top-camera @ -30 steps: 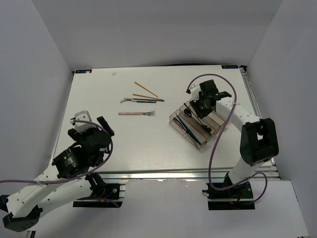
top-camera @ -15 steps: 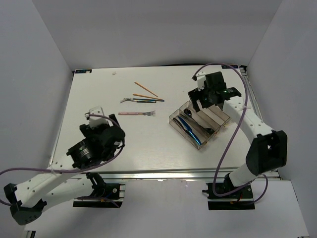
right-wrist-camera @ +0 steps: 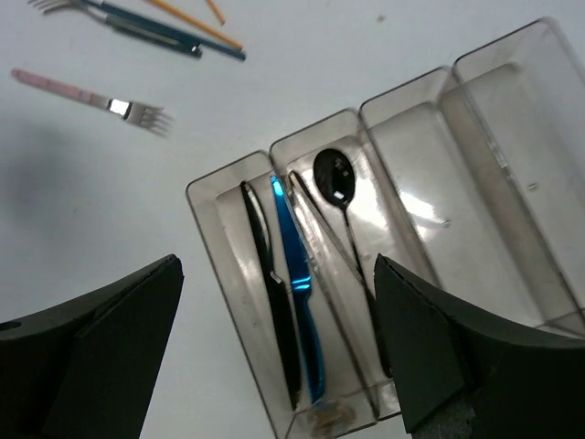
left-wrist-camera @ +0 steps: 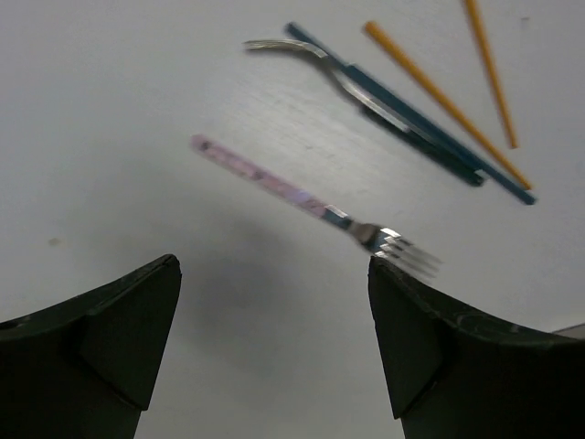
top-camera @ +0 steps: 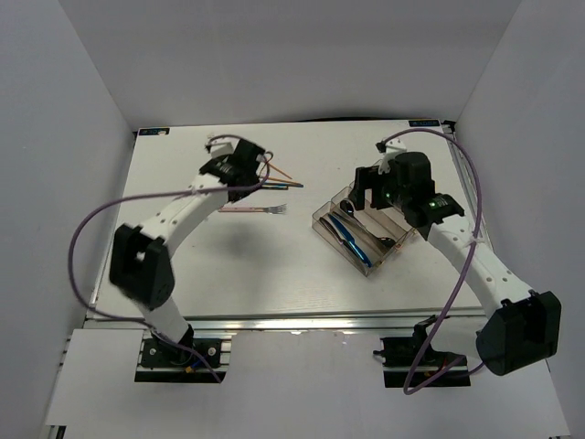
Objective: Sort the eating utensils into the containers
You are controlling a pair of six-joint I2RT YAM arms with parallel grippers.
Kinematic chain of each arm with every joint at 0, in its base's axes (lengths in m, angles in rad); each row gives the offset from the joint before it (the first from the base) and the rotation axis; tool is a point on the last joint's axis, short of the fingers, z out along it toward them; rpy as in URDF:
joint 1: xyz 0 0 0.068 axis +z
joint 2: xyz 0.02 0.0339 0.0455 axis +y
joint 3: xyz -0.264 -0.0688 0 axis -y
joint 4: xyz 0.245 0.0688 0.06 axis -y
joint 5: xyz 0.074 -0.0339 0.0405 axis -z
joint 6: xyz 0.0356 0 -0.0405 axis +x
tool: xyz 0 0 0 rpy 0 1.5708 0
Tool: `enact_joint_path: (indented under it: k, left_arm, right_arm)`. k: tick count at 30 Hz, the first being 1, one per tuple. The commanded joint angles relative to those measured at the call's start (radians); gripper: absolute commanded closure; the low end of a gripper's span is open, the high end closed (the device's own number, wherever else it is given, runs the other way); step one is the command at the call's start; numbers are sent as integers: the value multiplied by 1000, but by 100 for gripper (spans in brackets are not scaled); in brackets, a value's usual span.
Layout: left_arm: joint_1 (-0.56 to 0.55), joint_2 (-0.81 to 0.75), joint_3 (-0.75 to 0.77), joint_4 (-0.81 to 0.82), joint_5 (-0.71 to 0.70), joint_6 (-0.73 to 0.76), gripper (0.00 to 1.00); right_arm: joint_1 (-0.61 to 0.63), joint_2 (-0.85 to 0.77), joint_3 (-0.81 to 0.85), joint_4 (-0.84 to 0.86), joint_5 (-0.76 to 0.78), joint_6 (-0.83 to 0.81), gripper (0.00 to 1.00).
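I need to lower my left gripper next and turn its fingers to straddle the pink fork's handle [top-camera: 254, 209] [left-wrist-camera: 311, 200] near the fork's teeth, as the handle lies below, slanted across the gripper's opening.
Several eating utensils lie loose at the table's far middle: a pink-handled fork [left-wrist-camera: 274, 187], a silver fork [left-wrist-camera: 302, 55] across a dark teal piece [left-wrist-camera: 430, 137], and two orange chopsticks [left-wrist-camera: 439, 105]. My left gripper [left-wrist-camera: 274, 265] hangs open above the pink fork [top-camera: 251, 208], holding nothing. The clear container tray [top-camera: 320, 222] sits right of centre. Its end compartment holds a black knife [right-wrist-camera: 274, 302] and a blue knife [right-wrist-camera: 297, 293]. The compartment beside it holds a black spoon [right-wrist-camera: 334, 174] and another slim dark piece. My right gripper [right-wrist-camera: 279, 265] is open above the tray, holding nothing.
The tray's other two compartments [right-wrist-camera: 494, 137] show nothing inside. White walls close the table in on the left, back and right. Purple cables loop off both arms. The left arm [top-camera: 174, 215] stretches across the table's left half.
The left arm swung from the near left out to the far middle, over the loose utensils. The right gripper rose from the tray, drew back a little to the right and opened.
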Motion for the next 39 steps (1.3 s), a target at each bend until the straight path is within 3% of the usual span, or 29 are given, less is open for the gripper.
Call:
enact_joint_path:
  k: [1,2,6,11,14,17,25,31,32,33,38,39]
  left_arm:
    - [16,171,245,-58,124,93,8]
    - [30,272,373,-118,111,73,8]
    - [86,378,508,-273,78,-83,10]
    - [86,412,531,-439,-27,-395,17]
    - [86,431,449,-388,42,-516,18]
    - [86,455,421,-300,122,-530,20]
    - [89,552,404,-206,168,-564,21]
    - [93,572,309,-162,183,-579,25]
    - [93,567,289,-147,186,-582,46]
    - [93,555,240,-136,189,-588,57]
    - [93,486,51,-18,229,-604,70]
    - [92,460,-7,-4,234,-605,78]
  right_arm:
    - [-3,-13,-7,33,-110,79,11]
    - [-3,-16,-4,17,-115,101,11]
    - [-2,-51,-24,-12,-123,118,11]
    - [0,-108,-70,-27,-44,135,11]
    - [-2,-108,-76,-39,-73,133,11]
    - [0,-116,-95,-30,-109,136,11]
    - [12,-146,-124,-15,-202,144,11]
    - [24,-160,-128,-15,-210,135,10]
    - [26,-160,-130,-10,-210,136,11]
    - [26,-162,-130,-10,-213,136,11]
    - [29,-157,-119,-6,-224,142,11]
    - [31,-154,-121,-1,-233,144,11]
